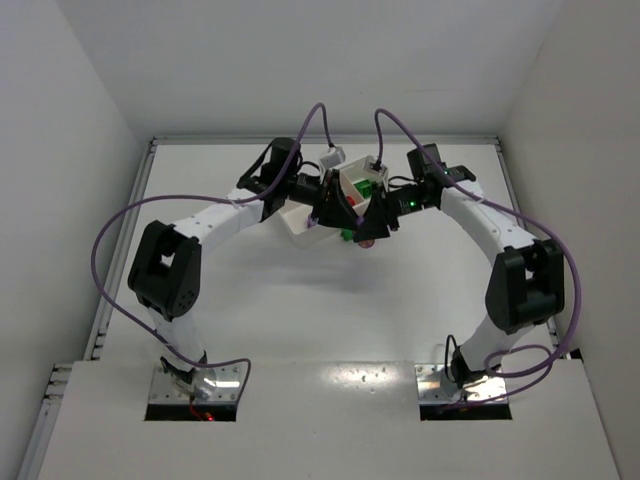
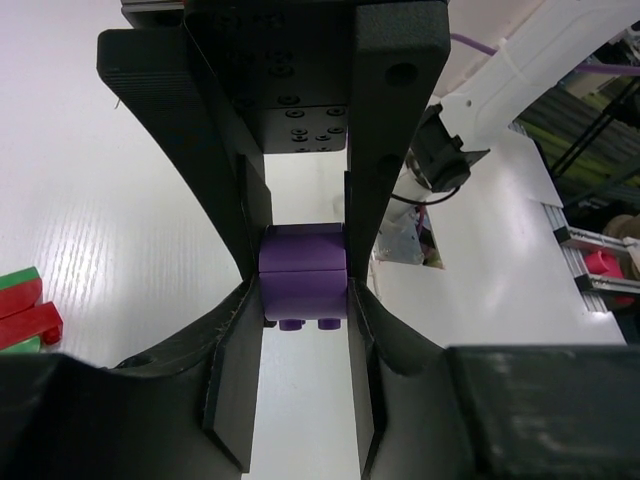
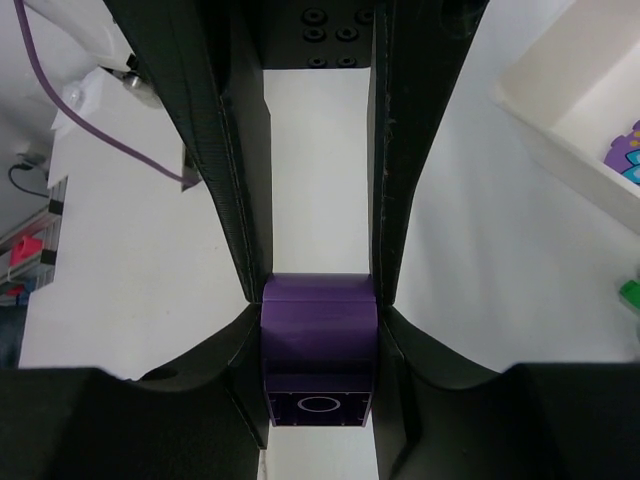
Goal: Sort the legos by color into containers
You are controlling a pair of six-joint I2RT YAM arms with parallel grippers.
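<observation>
Next, my left gripper pulls off the right gripper, to the left in the top view, and releases over that compartment (image 1: 299,222), since it holds a purple-blue lego.
Two joined purple legos (image 2: 303,275) hang above the table, gripped from both sides. My left gripper (image 2: 303,300) is shut on the stud end, and my right gripper's fingers (image 2: 390,150) close on the far end. In the right wrist view my right gripper (image 3: 318,320) is shut on the same purple stack (image 3: 318,345). In the top view both grippers meet, left (image 1: 335,208) and right (image 1: 370,215), beside the white tray (image 1: 297,222); the stack is hidden between them. A purple-blue lego (image 3: 625,155) lies in one compartment (image 3: 560,125).
Red and green legos (image 2: 22,312) lie on the table below where my grippers meet. A green lego (image 3: 630,293) lies on the table by the tray. Green legos (image 1: 362,185) sit in the tray's far compartment, and red ones in the middle one. Purple cables loop over both arms.
</observation>
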